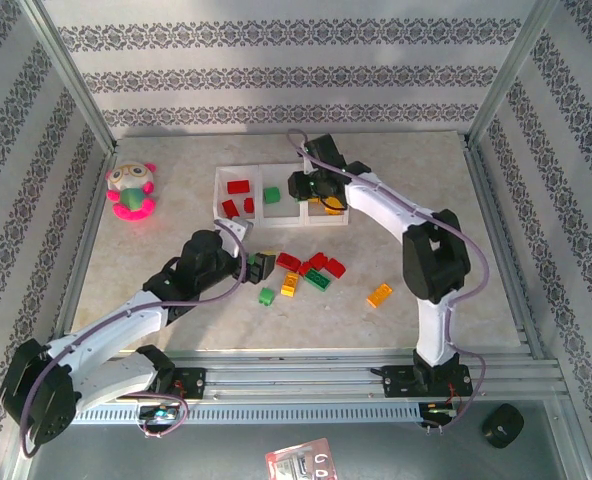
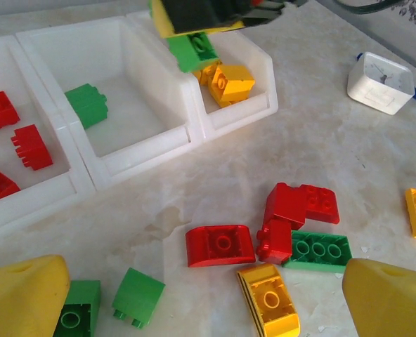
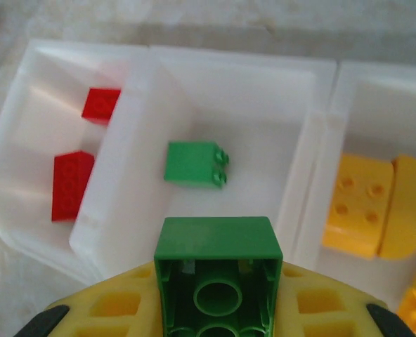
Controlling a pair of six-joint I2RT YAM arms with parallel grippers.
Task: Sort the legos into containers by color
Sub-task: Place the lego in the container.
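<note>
I will next move my right gripper away from the yellow-orange legos and down over the tray's middle compartment (image 1: 284,205) (image 3: 254,147) to release the green lego, because a green one is already there.
The white three-compartment tray (image 1: 276,223) stands at the back middle of the table. Its left compartment holds red legos (image 3: 71,184), the middle one a green lego (image 3: 192,165), the right one yellow-orange legos (image 3: 366,203). My right gripper (image 3: 217,281) hangs over the middle compartment near the right divider, shut on a green lego (image 3: 217,270), which is also seen from the left wrist (image 2: 194,49). My left gripper (image 2: 204,305) is open low over loose legos on the table: a red curved one (image 2: 220,246), a yellow one (image 2: 269,298), a long green one (image 2: 319,251) and a green cube (image 2: 138,295).
A pink-and-green plush toy (image 1: 131,190) lies at the back left. An orange lego (image 1: 379,294) sits apart to the right of the pile. A small white block (image 2: 380,82) rests on the table beyond the tray. Metal frame rails and patterned walls bound the table.
</note>
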